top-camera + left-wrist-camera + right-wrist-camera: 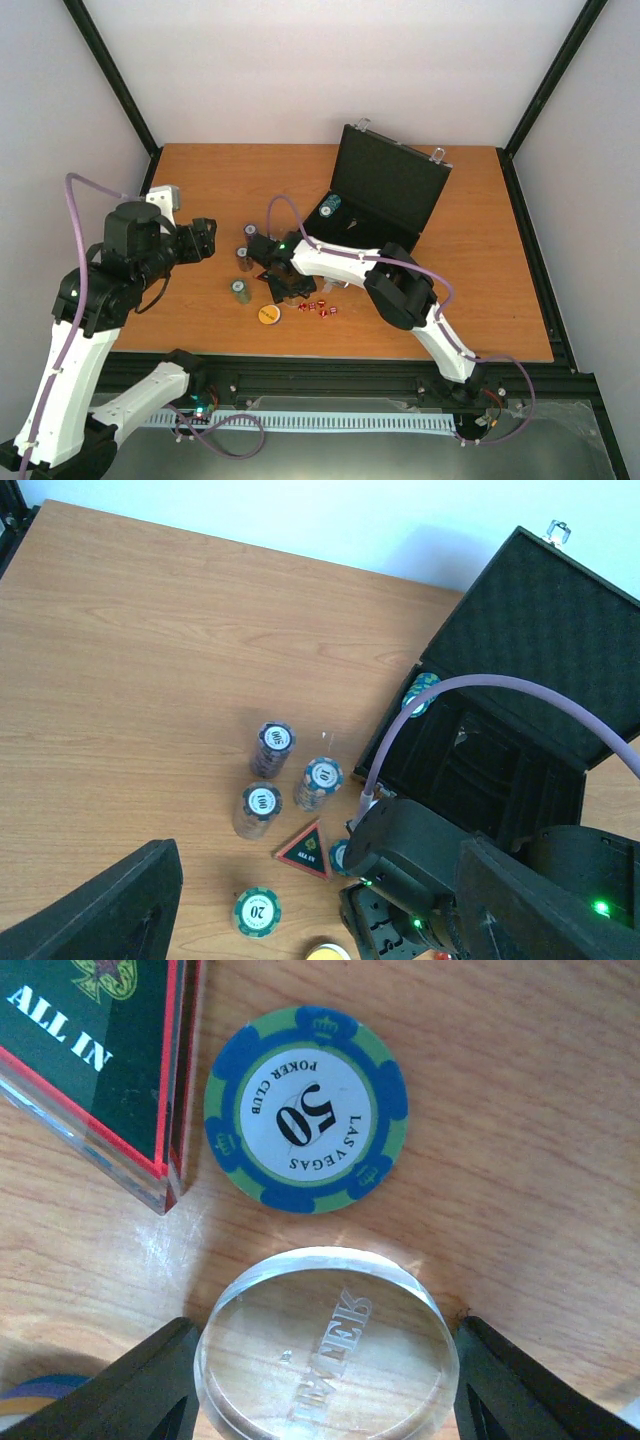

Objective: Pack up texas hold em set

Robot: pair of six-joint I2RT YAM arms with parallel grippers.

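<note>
My right gripper raises the clear disc next, swings outward, lowers it into the room the case has beside its chip stack [364, 230] and releases it.
The black case [385, 195] stands open at the back right, a chip stack [330, 207] in its left end. Chip stacks [244, 256] stand left of it; in the left wrist view they read 500 [273, 745], 10 [322, 780], 100 [260, 805] and 20 [257, 912]. My right gripper [278, 283] is low over the table, its fingers [170, 1385] against both sides of a clear engraved disc [325, 1345]. A blue 50 chip [305, 1110] and the red-black triangle [90, 1050] lie just beyond. My left gripper [200, 240] is open and empty, held above the table's left.
The orange disc [268, 314] and several red dice [320, 308] lie near the table's front edge, by my right arm. The case lid [540, 620] stands upright at the back. Bare wood [130, 650] spreads to the left and behind the chips.
</note>
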